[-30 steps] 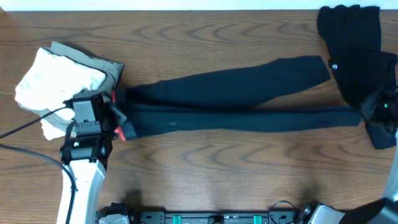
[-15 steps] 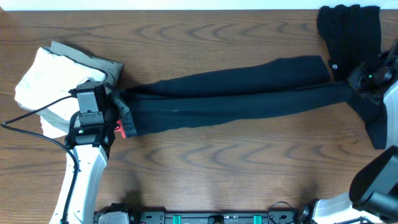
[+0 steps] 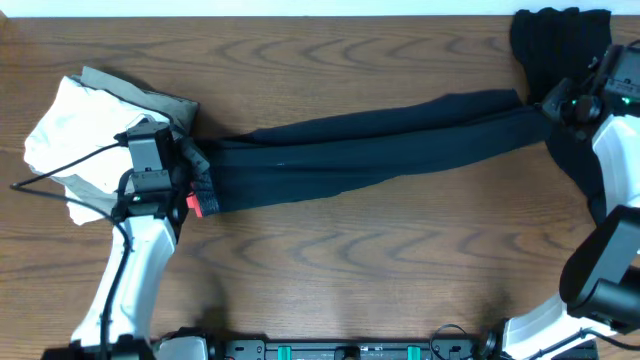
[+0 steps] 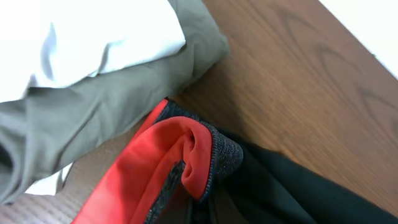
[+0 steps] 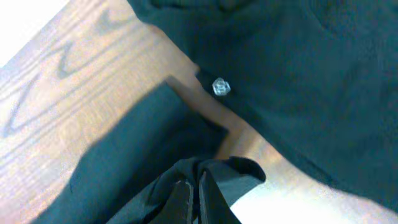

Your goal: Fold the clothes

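Note:
The leg end in my right gripper goes down and outward next, slightly toward the waistband, onto the other leg's end (image 3: pixel 502 102) (image 5: pixel 179 124), since that leg lies uncovered.
The dark navy leggings (image 3: pixel 370 150) lie stretched across the table from left to right. Their grey-and-coral-red waistband (image 3: pixel 203 190) is at the left end. My left gripper (image 3: pixel 190 172) is shut on the waistband (image 4: pixel 180 165). My right gripper (image 3: pixel 552 106) is shut on the leg end (image 5: pixel 211 177) at the far right, lifted over the other leg. A pile of black garments (image 3: pixel 565 60) with a small logo (image 5: pixel 219 87) lies at the back right, under and behind the right gripper.
A folded olive and white pile of clothes (image 3: pixel 95 125) sits at the far left, next to the waistband; it also shows in the left wrist view (image 4: pixel 93 81). The table's back edge runs along the top. More black fabric (image 3: pixel 610 200) lies at the right edge.
My right gripper has carried the lower leg end up and back, laying it over the upper leg. The left gripper shifted slightly back with the waistband.

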Controlling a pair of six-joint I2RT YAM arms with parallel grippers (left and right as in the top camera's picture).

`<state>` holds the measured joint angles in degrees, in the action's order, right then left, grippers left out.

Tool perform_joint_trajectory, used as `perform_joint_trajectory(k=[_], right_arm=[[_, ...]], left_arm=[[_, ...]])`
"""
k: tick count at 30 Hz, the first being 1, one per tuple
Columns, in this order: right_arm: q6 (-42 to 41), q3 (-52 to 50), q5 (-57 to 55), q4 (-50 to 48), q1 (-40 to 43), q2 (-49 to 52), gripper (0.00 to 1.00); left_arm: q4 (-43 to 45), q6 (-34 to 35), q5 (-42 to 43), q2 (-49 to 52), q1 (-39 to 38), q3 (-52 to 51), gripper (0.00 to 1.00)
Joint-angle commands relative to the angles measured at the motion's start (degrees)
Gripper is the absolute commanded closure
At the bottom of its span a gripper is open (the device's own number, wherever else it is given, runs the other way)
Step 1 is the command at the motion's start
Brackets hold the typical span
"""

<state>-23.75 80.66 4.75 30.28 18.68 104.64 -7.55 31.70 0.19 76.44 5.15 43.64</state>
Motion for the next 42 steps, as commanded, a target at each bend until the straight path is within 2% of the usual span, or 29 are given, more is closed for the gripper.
perform_joint_trajectory(k=[1, 18, 19, 21, 23, 26, 29, 33, 36, 39, 42], right_arm=[[-1.11, 1.95, -2.34, -1.92, -1.29, 1.53, 0.99], [-3.23, 1.97, -3.69, -13.2, -4.2, 10.91, 0.98], [-3.23, 1.97, -3.69, -14.51, -4.42, 11.76, 0.91], [-3.23, 1.97, -3.65, -17.18, -4.79, 13.2, 0.67], [-3.26, 1.97, -3.67, -18.56, -5.05, 13.97, 0.62], [-3.15, 2.03, -3.37, -18.64, -5.03, 14.01, 0.48], [-1.73, 3.04, -1.79, -16.22, -4.7, 13.99, 0.46], [0.35, 5.2, -1.31, -10.93, -4.59, 13.97, 0.46], [1.9, 7.67, -1.31, -6.32, -4.59, 13.97, 0.44], [4.57, 11.15, -1.31, 0.15, -4.15, 13.97, 0.41], [7.06, 13.46, -0.31, 5.22, -3.54, 13.97, 0.33]], left_arm=[[2.16, 0.5, 0.94, 2.62, 0.24, 1.22, 0.94], [10.54, 0.48, 1.29, 8.72, -0.61, 1.22, 0.93], [11.58, 0.48, 1.29, 9.09, -0.61, 1.22, 0.91], [14.19, 0.5, 1.27, 9.68, -0.61, 1.22, 0.89], [16.52, 0.5, 0.52, 10.05, -0.61, 1.22, 0.83], [19.41, 0.48, -0.22, 10.16, -0.61, 1.22, 0.67], [20.76, 0.48, -0.22, 10.16, -0.61, 1.25, 0.56], [19.71, 0.46, -0.13, 10.14, -0.61, 1.22, 0.56], [16.81, 0.46, 2.99, 10.14, -0.61, 1.22, 0.56], [10.27, 0.17, 7.1, 10.14, -0.61, 1.22, 0.56], [3.34, -0.22, 8.68, 10.14, -0.63, 1.22, 0.56]])
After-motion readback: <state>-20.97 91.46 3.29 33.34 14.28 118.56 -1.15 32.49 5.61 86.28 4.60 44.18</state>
